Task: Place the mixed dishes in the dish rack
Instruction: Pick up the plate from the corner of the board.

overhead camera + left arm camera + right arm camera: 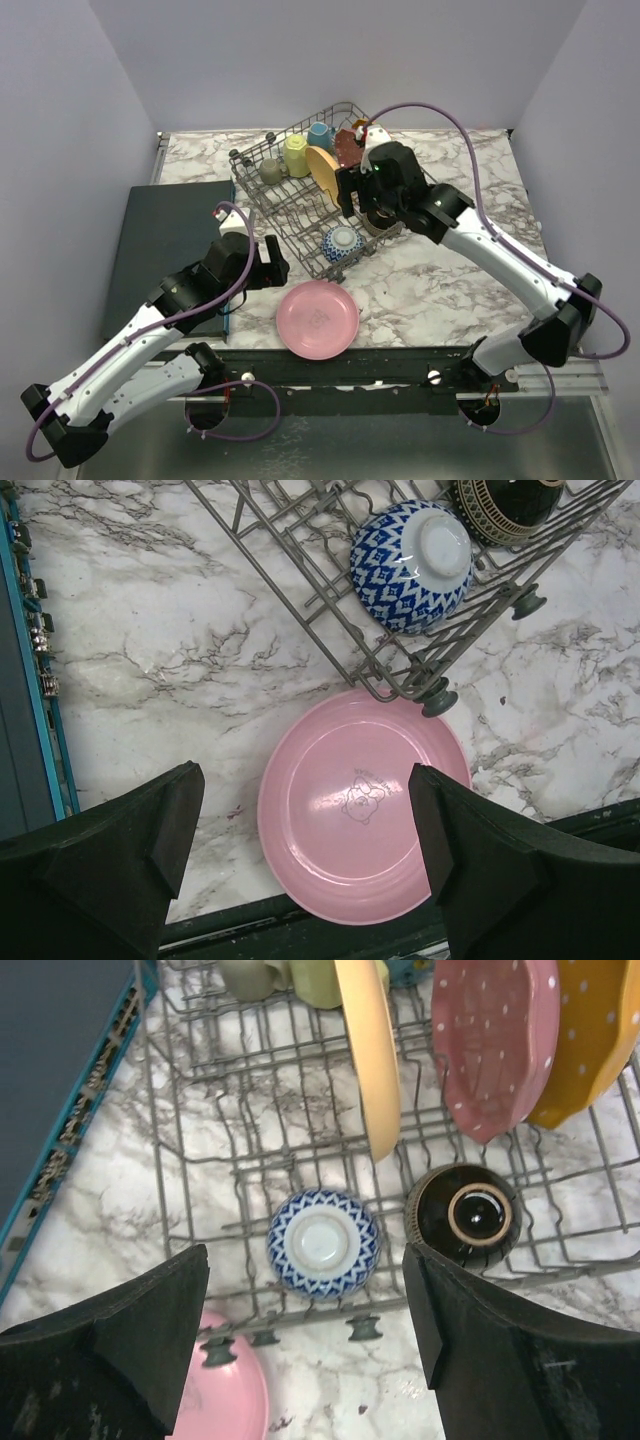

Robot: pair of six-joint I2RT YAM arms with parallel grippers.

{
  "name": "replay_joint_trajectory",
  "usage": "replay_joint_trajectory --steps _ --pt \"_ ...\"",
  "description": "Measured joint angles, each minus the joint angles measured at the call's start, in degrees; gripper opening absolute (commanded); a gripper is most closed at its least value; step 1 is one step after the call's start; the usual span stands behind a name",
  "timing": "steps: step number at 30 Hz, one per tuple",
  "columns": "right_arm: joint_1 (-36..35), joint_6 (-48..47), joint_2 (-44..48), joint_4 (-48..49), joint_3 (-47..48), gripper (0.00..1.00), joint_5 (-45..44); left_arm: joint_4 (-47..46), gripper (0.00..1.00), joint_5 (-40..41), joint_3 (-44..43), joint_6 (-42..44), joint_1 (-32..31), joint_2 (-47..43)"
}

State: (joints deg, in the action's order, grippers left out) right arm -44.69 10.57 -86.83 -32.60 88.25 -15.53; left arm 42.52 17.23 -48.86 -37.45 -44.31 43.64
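Note:
I will move my left gripper down and back onto the pink plate's rim by the dark mat next, because it is below that gripper and closer to my base.
The pink plate (318, 318) lies flat on the marble just in front of the dish rack (262, 200). My left gripper (274, 264) is open and empty; in the left wrist view (302, 815) it hovers over the pink plate (365, 805). My right gripper (368, 200) is open and empty above the rack's near end (305, 1285). Below it the blue-patterned bowl (322, 1243) and dark brown bowl (465, 1215) sit upside down in the rack. A peach plate (368, 1050), pink dotted plate (495, 1040) and orange plate (590, 1030) stand between tines.
Yellow (296, 155), blue (320, 133) and olive (271, 170) mugs sit at the rack's far end. A dark flat panel (165, 240) lies left of the rack. The table's front edge runs just below the pink plate. Walls close in on the left, back and right.

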Motion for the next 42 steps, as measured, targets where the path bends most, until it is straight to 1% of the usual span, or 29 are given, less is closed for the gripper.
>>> replay_joint_trajectory --steps 7,14,23,31,37,42 --pt "-0.02 3.45 11.58 -0.04 -9.86 0.86 3.56 0.04 0.91 -1.36 0.17 -0.42 0.02 0.39" --pt "-0.02 5.99 18.08 -0.09 -19.98 0.87 4.52 2.32 0.90 -3.61 -0.02 -5.64 0.07 5.14" --pt "-0.02 8.37 21.86 1.70 -29.97 0.87 6.10 4.31 0.90 -6.71 0.52 -13.68 0.07 5.31" --pt "-0.02 10.51 22.27 3.43 -36.28 0.87 8.31 4.39 0.90 -8.63 6.84 -20.76 0.07 5.84" --pt "-0.02 12.28 25.92 5.81 -42.07 0.87 10.84 4.20 0.89 -8.94 9.57 -24.02 0.07 5.99" --pt "-0.02 13.55 26.53 6.29 -43.85 0.87 11.91 3.28 0.86 -10.23 11.93 -26.34 0.07 8.39"
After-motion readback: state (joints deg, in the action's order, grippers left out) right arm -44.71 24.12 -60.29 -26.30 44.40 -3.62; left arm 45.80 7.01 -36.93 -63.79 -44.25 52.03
